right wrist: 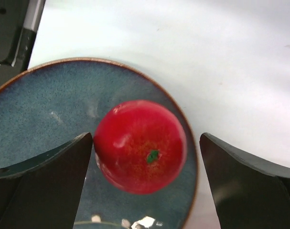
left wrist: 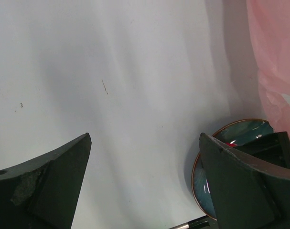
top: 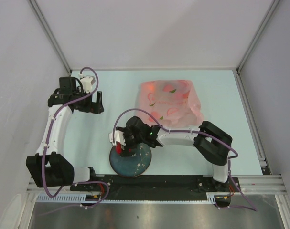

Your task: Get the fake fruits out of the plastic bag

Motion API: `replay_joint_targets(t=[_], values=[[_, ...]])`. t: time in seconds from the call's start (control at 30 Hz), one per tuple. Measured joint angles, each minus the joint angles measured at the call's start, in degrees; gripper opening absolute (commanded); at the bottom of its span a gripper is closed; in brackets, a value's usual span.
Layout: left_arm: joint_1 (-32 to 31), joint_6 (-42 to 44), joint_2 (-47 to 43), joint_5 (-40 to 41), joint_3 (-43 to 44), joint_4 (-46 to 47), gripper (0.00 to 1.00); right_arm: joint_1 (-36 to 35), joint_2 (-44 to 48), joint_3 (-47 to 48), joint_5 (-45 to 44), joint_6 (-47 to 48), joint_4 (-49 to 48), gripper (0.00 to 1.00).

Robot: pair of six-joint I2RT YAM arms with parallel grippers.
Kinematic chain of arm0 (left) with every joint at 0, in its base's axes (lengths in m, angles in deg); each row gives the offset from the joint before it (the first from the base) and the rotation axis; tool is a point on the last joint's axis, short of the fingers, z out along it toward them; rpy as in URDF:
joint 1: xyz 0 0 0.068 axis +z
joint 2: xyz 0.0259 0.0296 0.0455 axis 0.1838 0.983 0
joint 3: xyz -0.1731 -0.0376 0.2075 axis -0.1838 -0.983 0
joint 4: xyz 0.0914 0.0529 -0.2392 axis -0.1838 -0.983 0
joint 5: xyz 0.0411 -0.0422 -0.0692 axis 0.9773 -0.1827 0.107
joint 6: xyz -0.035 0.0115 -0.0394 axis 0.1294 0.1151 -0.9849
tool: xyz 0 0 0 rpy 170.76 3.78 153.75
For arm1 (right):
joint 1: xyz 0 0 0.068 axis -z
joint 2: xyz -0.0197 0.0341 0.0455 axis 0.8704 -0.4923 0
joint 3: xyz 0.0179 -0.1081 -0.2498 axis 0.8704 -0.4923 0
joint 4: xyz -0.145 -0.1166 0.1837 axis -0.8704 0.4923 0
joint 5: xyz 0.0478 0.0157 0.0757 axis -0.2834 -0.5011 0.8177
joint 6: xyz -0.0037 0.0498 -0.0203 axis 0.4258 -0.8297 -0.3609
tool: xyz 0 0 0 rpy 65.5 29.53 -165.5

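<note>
Since the pink bag's near edge [left wrist: 275, 113] hangs loose by the plate, I will bring my left gripper back and toward the right in the top view, onto it.
A red apple [right wrist: 140, 145] with a green stem spot lies on the dark blue plate [right wrist: 44, 109], near its rim. My right gripper [right wrist: 145, 137] is open just above it: the left finger touches the apple's side and the right finger stands apart. In the top view the right gripper [top: 124, 147] hovers over the plate [top: 135, 164] with the apple [top: 119, 149] at its tip. The pink plastic bag [top: 169, 100] lies at the far middle with fruit shapes showing through. My left gripper [top: 99, 102] is open and empty at the far left, over bare table [left wrist: 145, 143].
The plate's rim [left wrist: 196, 171] and the bag's edge [left wrist: 273, 62] show at the right of the left wrist view. White walls enclose the table on three sides. A black rail [top: 159, 182] runs along the near edge.
</note>
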State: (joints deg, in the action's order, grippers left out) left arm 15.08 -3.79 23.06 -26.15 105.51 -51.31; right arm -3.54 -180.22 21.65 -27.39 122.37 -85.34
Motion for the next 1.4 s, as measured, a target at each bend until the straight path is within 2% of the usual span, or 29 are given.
replay_joint_targets(t=[0.1,0.23,0.43,0.53,0.6,0.73,0.9,1.13,1.4], values=[[0.00,-0.04,0.00,-0.15,0.52,0.00,1.00,0.68,3.54,0.00,-0.02,-0.09,1.25,1.00],[0.00,-0.17,0.02,-0.68,2.89,0.22,1.00,3.13,12.92,0.04,0.46,-0.63,6.69,1.00],[-1.55,0.07,1.16,-4.13,5.27,0.81,1.00,12.39,27.06,0.76,-0.33,-4.20,14.49,0.98],[-7.17,2.32,1.42,-6.36,4.37,0.81,1.00,19.78,30.64,0.85,-2.93,-7.98,16.68,0.90],[-12.37,4.26,1.05,-8.09,2.49,1.01,1.00,24.72,31.67,0.85,-4.55,-10.16,18.75,0.81],[-26.82,7.63,0.50,-10.75,-3.08,1.46,1.00,32.28,32.46,0.11,-5.60,-12.98,24.33,0.77],[-37.90,9.31,4.00,-12.26,-3.65,2.27,1.00,36.22,34.03,-4.15,-6.43,-15.47,28.13,0.71],[-42.12,5.46,14.99,-12.61,-1.03,5.57,1.00,42.23,34.62,-4.55,-6.62,-20.48,30.93,0.67],[-45.75,-4.68,18.99,0.92,-0.76,10.51,0.89,42.42,36.35,-5.77,-6.08,-21.73,31.32,0.66]])
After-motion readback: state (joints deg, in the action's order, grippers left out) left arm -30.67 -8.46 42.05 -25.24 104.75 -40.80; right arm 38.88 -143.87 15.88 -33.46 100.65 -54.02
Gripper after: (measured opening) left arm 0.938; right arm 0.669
